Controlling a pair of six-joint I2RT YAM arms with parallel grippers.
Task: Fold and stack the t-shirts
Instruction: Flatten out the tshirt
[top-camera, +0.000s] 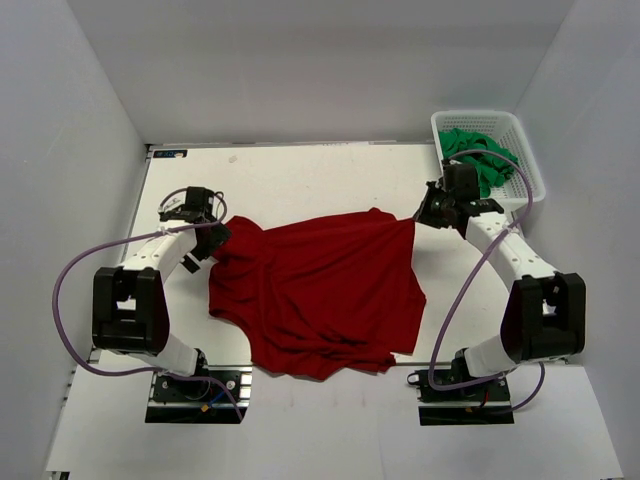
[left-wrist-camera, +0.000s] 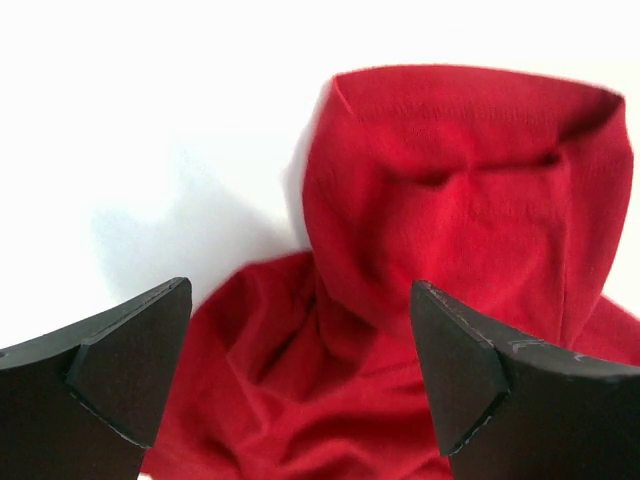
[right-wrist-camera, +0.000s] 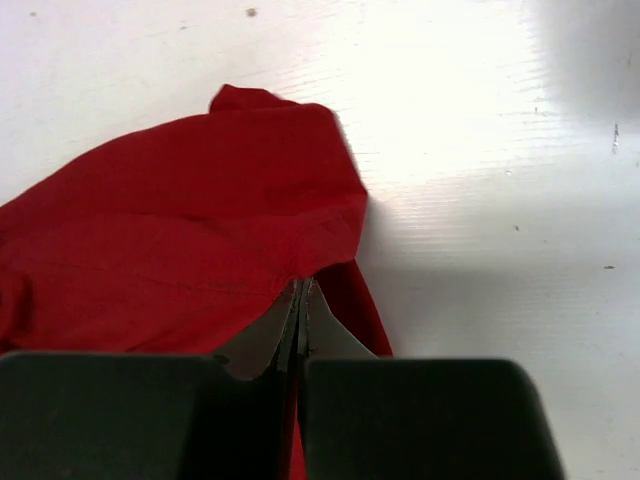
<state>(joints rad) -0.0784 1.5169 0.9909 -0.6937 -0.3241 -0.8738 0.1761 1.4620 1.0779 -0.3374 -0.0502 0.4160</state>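
Note:
My left gripper eases outward and down to the red shirt's far corner (top-camera: 233, 222) (left-wrist-camera: 342, 115) next. It lies outward of the gripper, past the bunched fold between the gripper's open fingers.
A deep red t-shirt (top-camera: 320, 295) lies crumpled across the middle of the white table. My left gripper (top-camera: 212, 240) is open at its left edge, its two black fingers (left-wrist-camera: 470, 370) spread over a bunched fold of the red cloth (left-wrist-camera: 450, 200) without closing on it. My right gripper (top-camera: 422, 215) is shut on the shirt's upper right corner; the jaws pinch the red cloth (right-wrist-camera: 180, 250) tight and hold it up off the table. Bright green t-shirts (top-camera: 480, 155) lie piled in the basket at the back right.
A white plastic lattice basket (top-camera: 530, 160) stands at the table's back right corner, close behind my right arm. The white table (top-camera: 300, 175) shows bare behind the red shirt. Grey walls close in on three sides.

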